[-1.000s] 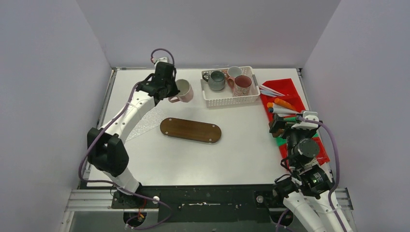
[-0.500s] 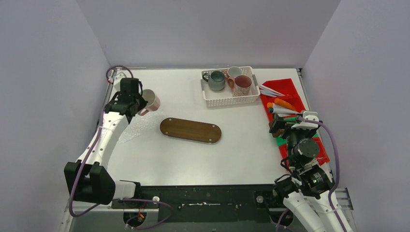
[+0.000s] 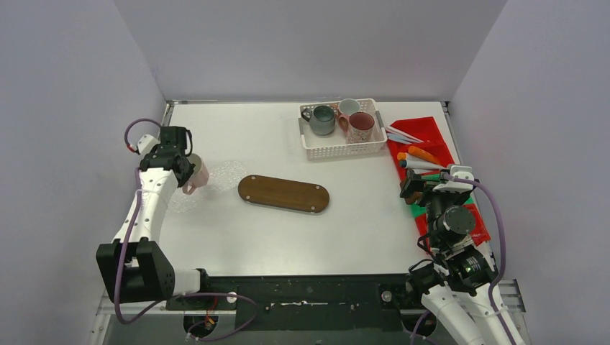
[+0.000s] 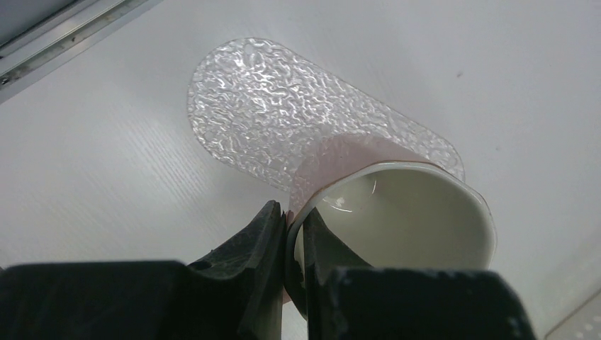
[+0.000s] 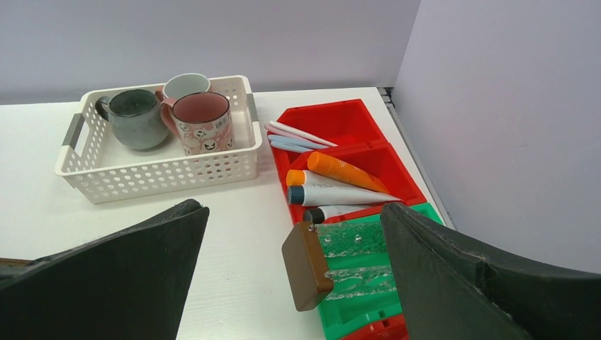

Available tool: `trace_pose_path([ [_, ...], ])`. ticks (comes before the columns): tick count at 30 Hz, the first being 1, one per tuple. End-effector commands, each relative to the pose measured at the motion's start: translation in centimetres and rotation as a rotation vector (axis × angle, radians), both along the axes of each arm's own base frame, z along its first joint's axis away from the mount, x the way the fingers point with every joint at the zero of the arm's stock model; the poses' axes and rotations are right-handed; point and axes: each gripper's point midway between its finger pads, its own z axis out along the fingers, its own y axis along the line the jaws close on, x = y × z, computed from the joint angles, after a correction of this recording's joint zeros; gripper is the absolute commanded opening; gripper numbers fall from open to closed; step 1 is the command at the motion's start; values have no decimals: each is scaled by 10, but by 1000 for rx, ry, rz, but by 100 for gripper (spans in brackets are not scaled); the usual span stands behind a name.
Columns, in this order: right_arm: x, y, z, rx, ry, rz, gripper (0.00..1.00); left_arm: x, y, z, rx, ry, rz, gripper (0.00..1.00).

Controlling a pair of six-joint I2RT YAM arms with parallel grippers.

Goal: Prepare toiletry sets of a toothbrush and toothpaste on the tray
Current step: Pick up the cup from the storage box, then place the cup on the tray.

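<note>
The robot's left gripper will turn the tilted mug upright above the clear tray (image 4: 262, 120) and then lower it back onto the tray's near end.
My left gripper (image 3: 183, 169) is shut on the rim of a pinkish-white mug (image 3: 196, 175), one finger inside and one outside. In the left wrist view the mug (image 4: 404, 212) hangs tilted over a clear textured tray (image 4: 262, 120); it holds no toothbrush or tube. A dark green mug (image 5: 135, 117), a maroon mug (image 5: 202, 122) and a white mug (image 5: 186, 83) stand in a white basket (image 5: 163, 173). Toothbrushes (image 5: 298, 134) and tubes (image 5: 340, 193) lie in a red bin (image 5: 340, 113). My right gripper (image 5: 292, 209) is open and empty, near that bin.
A brown wooden oval tray (image 3: 283, 192) lies mid-table. The clear tray (image 3: 219, 176) lies to its left. A small brown block (image 5: 306, 265) and clear pieces rest at a green bin (image 5: 368, 297) under my right gripper. Walls close off the left, back and right.
My left arm has swung the pinkish-white mug from the back middle of the table to the left and nearer, over the clear tray. The right arm has not moved.
</note>
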Motion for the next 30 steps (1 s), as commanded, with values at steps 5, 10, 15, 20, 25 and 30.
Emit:
trace_pose_path([
  [5, 2, 5, 5, 27, -28, 19, 100, -8, 39, 12, -8, -87, 272, 0],
  [10, 3, 7, 3, 26, -24, 25, 100, -15, 52, 0, -12, -62, 363, 0],
  [15, 5, 8, 2, 24, -20, 29, 100, -13, 55, -19, -40, -33, 409, 0],
  [20, 6, 9, 0, 19, -16, 31, 100, -6, 49, -36, -85, -2, 418, 0],
  [25, 8, 9, -1, 14, -13, 30, 100, -5, 47, -50, -102, 41, 436, 0],
  [30, 9, 10, -2, 11, -11, 32, 100, -12, 53, -52, -64, 67, 469, 0],
])
